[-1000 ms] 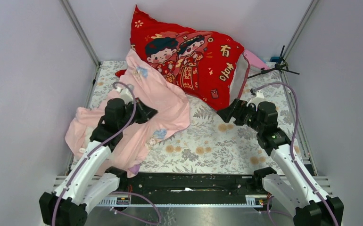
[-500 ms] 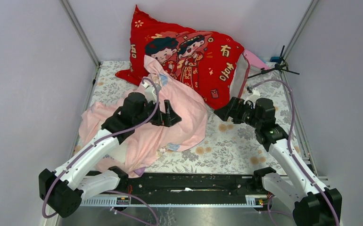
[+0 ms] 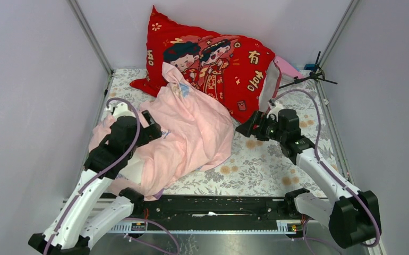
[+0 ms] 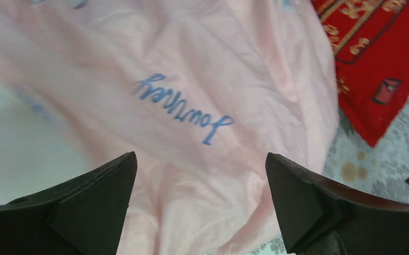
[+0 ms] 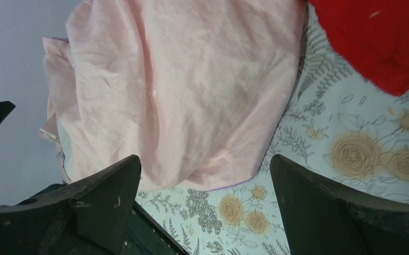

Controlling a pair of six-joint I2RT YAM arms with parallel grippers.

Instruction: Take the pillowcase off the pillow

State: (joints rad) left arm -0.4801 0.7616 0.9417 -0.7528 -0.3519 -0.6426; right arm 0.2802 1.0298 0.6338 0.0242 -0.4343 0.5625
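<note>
The pillowcase's raised fold is below my right gripper and to its left in the top view, so I will go down that way with my open fingers on both sides of the fold's top.
The pale pink pillowcase lies in a crumpled heap on the left and middle of the table, its far corner resting against the red cushion. Blue script shows on the pillowcase in the left wrist view. A cream-white patch of the pink fabric shows at the near left. My left gripper hovers open over the heap's left part, with nothing between its fingers. My right gripper stands open just right of the heap, above the pillowcase's edge.
A big red cartoon-printed cushion leans on the back wall. Behind its right end lie a pink item and a black stand. A floral cloth covers the table. Grey walls close both sides.
My left gripper has let go of the pillowcase, opened wide and drawn back left. The fabric heap was carried right, then settled. My right gripper has edged left toward it.
</note>
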